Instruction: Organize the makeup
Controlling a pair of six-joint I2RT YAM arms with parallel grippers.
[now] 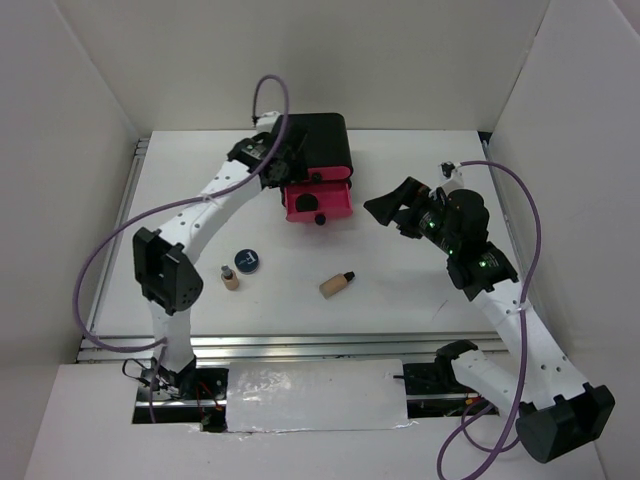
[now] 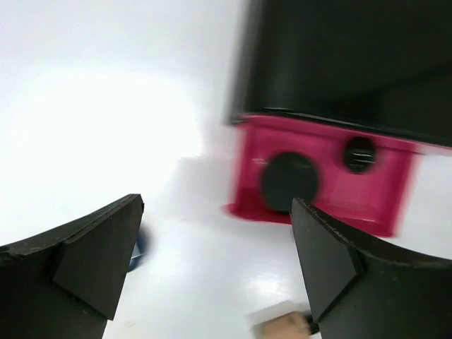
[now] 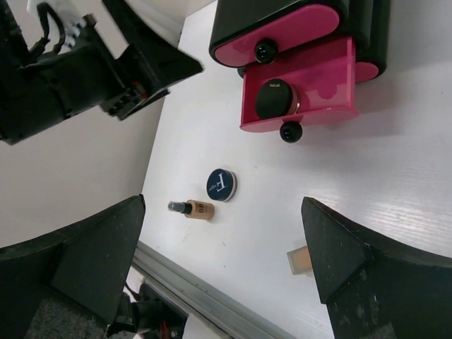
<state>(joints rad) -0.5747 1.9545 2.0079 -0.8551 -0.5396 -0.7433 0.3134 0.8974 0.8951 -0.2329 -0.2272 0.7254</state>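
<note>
The blue-lidded compact lies back from the gripper and below it. Next, my left gripper draws the open fingers back and lowers them around the compact's round lid [image 1: 247, 261] [image 2: 138, 252].
A black round compact [image 3: 275, 98] lies in the open pink drawer [image 3: 332, 78] of the black box [image 1: 320, 145]. On the table sit a blue-lidded compact [image 1: 246, 261] and a beige black-capped bottle [image 1: 229, 277] beside it. A second beige bottle [image 1: 338, 284] lies further right. My left gripper [image 1: 288, 172] hovers open and empty by the box's left front corner. Its own blurred view shows the left gripper [image 2: 217, 212] above bare table, with the drawer [image 2: 367, 198] and compact [image 2: 288, 180] beyond. My right gripper [image 1: 392, 205] hangs open and empty to the right of the drawer.
Two more pink drawers [image 3: 282, 28] of the box are shut, each with a black knob. White walls enclose the table on three sides. A metal rail [image 1: 300, 345] runs along the near edge.
</note>
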